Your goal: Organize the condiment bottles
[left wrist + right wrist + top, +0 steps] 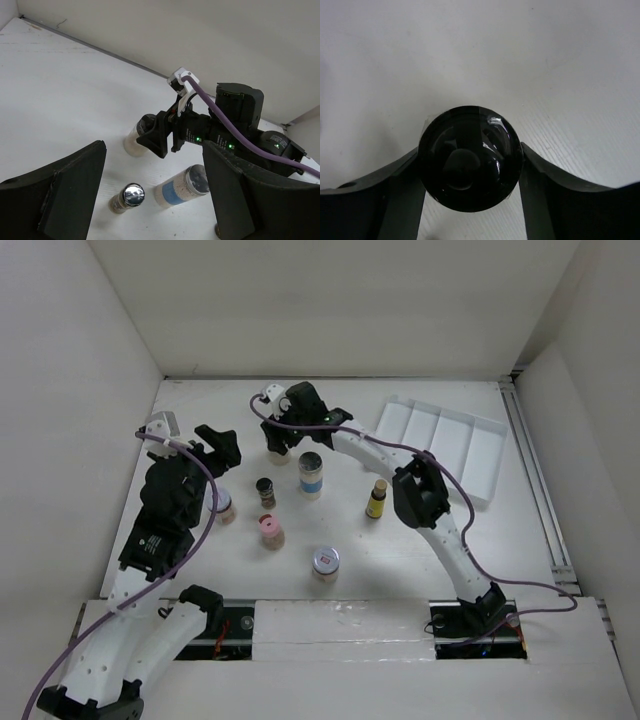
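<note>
My right gripper should lift the black-capped jar across and then lower it into the far end of the closest section of the empty white divided tray.
My right gripper (277,436) is shut on the black-capped pale jar (279,454) at the back of the table. In the right wrist view its fingers (405,175) press both sides of the black cap (470,159). The left wrist view shows this jar (136,141) standing on the table. My left gripper (221,447) is open and empty, left of that jar. The silver-lidded blue-labelled jar (311,475), small dark bottle (265,492), pink-lidded jar (271,531), slim yellow bottle (377,498) and a red-marked lid jar (325,562) stand apart. Another red-marked jar (223,506) is partly hidden by my left arm.
The white divided tray (445,445) lies at the back right, with nothing in it. White walls close off the back and both sides. The left wrist view looks between its open fingers (65,195) at the blue-labelled jar (182,186) and the small dark bottle (127,197).
</note>
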### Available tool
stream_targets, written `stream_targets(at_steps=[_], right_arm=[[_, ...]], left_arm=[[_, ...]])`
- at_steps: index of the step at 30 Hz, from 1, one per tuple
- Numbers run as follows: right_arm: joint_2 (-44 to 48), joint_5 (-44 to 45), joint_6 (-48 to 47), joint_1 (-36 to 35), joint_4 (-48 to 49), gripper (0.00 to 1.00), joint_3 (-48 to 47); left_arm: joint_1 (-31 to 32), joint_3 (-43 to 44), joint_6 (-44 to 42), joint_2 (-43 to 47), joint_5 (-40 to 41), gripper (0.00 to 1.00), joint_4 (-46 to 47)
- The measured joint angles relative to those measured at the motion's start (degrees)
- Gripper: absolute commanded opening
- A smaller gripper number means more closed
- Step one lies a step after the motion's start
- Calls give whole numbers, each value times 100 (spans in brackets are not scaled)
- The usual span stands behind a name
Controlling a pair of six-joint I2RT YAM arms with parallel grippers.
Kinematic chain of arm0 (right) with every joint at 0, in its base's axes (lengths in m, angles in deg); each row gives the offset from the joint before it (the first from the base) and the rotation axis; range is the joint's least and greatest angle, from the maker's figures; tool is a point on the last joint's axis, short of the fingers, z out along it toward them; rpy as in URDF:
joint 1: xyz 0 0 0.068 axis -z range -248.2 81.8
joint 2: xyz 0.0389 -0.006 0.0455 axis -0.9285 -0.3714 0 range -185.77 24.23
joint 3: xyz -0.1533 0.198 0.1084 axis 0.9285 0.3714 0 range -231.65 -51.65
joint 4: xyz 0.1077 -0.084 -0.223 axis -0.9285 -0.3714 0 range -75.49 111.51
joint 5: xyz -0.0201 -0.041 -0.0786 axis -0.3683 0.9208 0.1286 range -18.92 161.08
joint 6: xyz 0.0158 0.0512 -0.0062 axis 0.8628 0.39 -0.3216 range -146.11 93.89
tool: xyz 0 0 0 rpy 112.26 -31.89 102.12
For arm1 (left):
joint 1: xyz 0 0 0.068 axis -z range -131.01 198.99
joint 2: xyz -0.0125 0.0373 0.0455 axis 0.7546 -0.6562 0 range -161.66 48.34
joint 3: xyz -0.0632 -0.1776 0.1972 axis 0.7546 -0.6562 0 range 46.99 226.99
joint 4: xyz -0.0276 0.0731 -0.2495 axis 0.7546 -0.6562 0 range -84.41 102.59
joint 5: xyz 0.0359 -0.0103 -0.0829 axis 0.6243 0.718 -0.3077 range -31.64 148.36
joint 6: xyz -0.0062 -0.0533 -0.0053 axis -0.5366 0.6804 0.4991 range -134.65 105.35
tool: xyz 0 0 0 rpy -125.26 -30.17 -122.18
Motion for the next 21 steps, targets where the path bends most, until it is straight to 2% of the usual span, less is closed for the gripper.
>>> stream_targets(at_steps=[2, 6, 10, 13, 17, 21], right_arm=[[59, -2, 61, 0, 229, 47, 177], [542, 9, 256, 0, 868, 47, 1060], [977, 22, 450, 39, 1360, 47, 1384], [1637, 20, 592, 181, 1808, 47, 1803], [2791, 11, 800, 780, 2435, 47, 2590], [3467, 90, 994, 1803, 3025, 47, 3241]], left_arm=[[0, 0, 0, 2, -13, 74, 0], [0, 0, 0, 2, -42, 74, 0], [0, 0, 0, -9, -72, 74, 0], [0, 0, 0, -7, -83, 74, -2], [0, 0, 0, 4, -101, 74, 7], [0, 0, 0, 4, -164, 74, 11]])
